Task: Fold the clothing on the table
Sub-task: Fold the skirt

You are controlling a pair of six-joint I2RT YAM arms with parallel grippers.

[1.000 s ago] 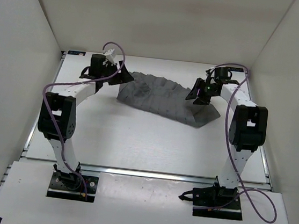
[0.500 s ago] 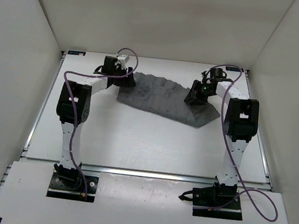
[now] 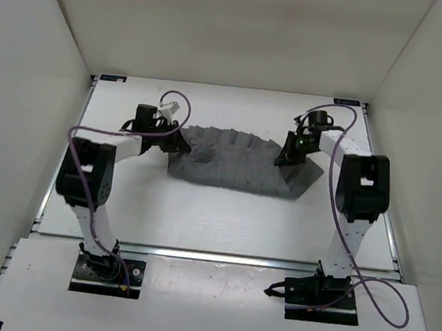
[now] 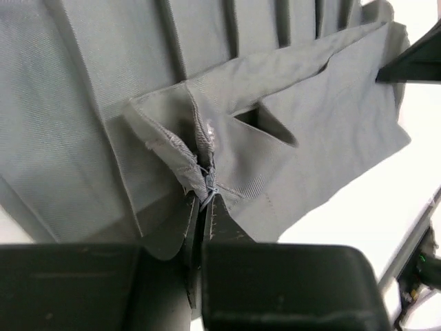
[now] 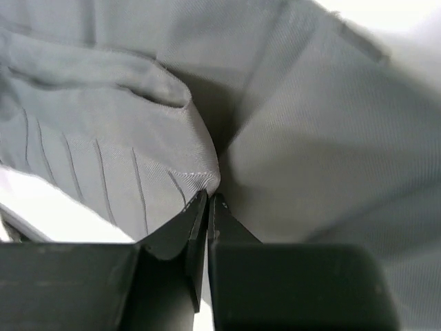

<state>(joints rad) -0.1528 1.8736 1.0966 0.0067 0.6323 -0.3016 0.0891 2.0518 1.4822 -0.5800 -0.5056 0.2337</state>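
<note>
Empty table separates the clothing (image 3: 233,163) and the metal bar, so my left gripper will next pull back toward the bar and release the clothing's bunched fold.
The grey pleated clothing (image 3: 233,163) lies across the back half of the white table (image 3: 215,213). My left gripper (image 3: 177,146) is at its left end, shut on a bunched fold with a zip (image 4: 207,181) between the fingertips (image 4: 222,217). At the right end my right gripper (image 3: 286,157) is shut on a stitched edge of the clothing (image 5: 207,181), the cloth pinched right at the tips. Both held ends are lifted a little, and pleats (image 4: 207,41) fan out beyond the left grip.
White walls close in the table on the left, back and right. A metal rail (image 3: 211,255) runs along the near edge, with both arm bases (image 3: 105,268) in front of it. Purple cables (image 3: 384,312) loop from each arm.
Both grippers have closed on the clothing's ends. The cloth has been pulled toward the near side and bunched, its left end now shifted slightly left and raised.
</note>
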